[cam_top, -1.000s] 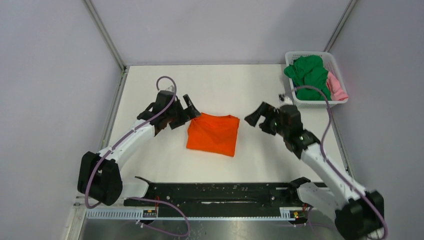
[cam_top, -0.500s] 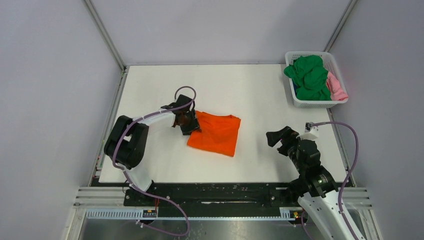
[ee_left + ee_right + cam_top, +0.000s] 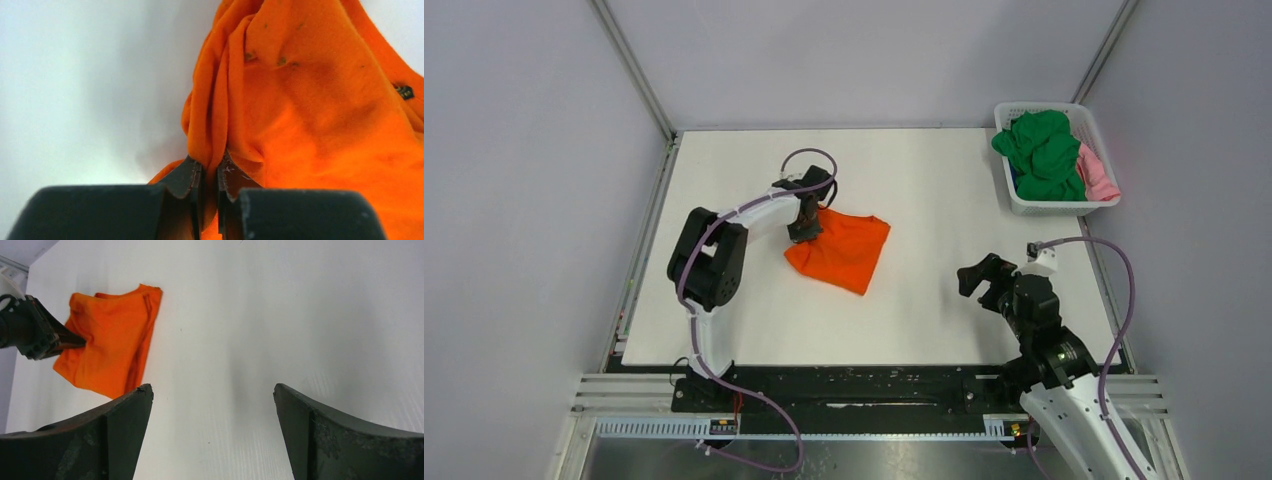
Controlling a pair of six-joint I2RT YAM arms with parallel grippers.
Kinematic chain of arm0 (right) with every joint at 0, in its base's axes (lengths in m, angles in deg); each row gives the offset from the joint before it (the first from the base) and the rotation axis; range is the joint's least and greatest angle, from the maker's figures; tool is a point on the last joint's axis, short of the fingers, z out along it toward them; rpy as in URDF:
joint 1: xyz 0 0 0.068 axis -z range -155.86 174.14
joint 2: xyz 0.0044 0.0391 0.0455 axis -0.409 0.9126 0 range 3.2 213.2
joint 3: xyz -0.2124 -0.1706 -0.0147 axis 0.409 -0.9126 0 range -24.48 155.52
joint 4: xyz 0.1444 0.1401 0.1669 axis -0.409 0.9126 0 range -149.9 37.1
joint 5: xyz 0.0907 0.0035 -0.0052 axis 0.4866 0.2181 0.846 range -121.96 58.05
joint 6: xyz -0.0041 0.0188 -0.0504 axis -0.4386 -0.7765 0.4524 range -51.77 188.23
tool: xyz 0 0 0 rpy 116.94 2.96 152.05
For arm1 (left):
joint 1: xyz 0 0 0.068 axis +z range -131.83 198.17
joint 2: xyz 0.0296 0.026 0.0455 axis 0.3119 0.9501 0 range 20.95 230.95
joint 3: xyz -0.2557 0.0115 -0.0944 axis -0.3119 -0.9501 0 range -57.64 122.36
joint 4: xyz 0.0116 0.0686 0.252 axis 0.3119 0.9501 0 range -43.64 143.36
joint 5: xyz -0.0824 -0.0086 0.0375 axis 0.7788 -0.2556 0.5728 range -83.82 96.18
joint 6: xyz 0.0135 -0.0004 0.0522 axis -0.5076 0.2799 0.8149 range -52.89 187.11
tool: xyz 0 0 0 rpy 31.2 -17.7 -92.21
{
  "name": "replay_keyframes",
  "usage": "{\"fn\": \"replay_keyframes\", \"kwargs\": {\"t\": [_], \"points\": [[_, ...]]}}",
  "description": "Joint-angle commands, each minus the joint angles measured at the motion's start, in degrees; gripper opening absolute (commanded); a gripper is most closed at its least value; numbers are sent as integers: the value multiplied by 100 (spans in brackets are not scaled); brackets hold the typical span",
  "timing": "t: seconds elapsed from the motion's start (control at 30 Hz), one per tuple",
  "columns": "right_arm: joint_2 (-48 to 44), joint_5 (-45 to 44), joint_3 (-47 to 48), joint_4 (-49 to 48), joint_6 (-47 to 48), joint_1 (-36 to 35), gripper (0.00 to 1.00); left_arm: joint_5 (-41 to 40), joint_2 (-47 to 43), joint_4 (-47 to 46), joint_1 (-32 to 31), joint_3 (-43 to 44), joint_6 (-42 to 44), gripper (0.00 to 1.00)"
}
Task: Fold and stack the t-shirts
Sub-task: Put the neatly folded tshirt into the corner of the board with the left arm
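My left gripper is holding the t-shirt and should next move to the table's bare far corner and release it, as that corner lies outward and to the gripper's left in the top view.
A folded orange t-shirt [image 3: 839,252] lies near the middle of the table, turned askew. My left gripper [image 3: 805,227] is shut on a bunched fold at its left edge; the wrist view shows the cloth [image 3: 310,100] pinched between the two black fingers [image 3: 187,175]. The same orange t-shirt [image 3: 112,347] shows far left in the right wrist view. My right gripper [image 3: 980,276] hangs open over bare table toward the front right, well clear of the shirt, nothing between its fingers [image 3: 125,415]. Green t-shirts [image 3: 1044,150] and a pink t-shirt [image 3: 1098,175] fill the basket.
A white lattice basket [image 3: 1044,205] stands at the back right corner of the table. Grey walls enclose the white table [image 3: 924,170] on three sides. The black rail [image 3: 854,385] with both arm bases runs along the near edge.
My left gripper has closed on the orange shirt's left edge and dragged it back and left, turning it. The right arm drew back toward the front right and stays open.
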Motion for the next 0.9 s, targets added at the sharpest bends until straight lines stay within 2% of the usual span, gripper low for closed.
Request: {"fn": "replay_keyframes", "kwargs": {"t": [0.0, 0.17, 0.23, 0.4, 0.53, 0.7, 0.87], "points": [[153, -246, 101, -358, 323, 18, 99, -2095, 572, 1076, 373, 1023, 201, 0], [262, -327, 8, -547, 374, 18, 99, -2634, 1229, 1639, 1099, 2231, 467, 0], [319, -351, -7, -645, 412, 18, 99, -2868, 1385, 1646, 1383, 2604, 632, 0], [484, -444, -31, -809, 518, 17, 100, -2801, 1938, 1621, 2077, 3773, 1234, 0], [551, -697, 14, -744, 663, 18, 99, -3329, 2319, 1168, 2458, 4427, 1912, 0], [521, -936, 42, -679, 804, 20, 99, -3198, 2830, 777, 2788, 5165, 2280, 0], [490, -1188, 33, -630, 852, 21, 100, -2761, 3048, 231, 3099, 5361, 2378, 0]]}}
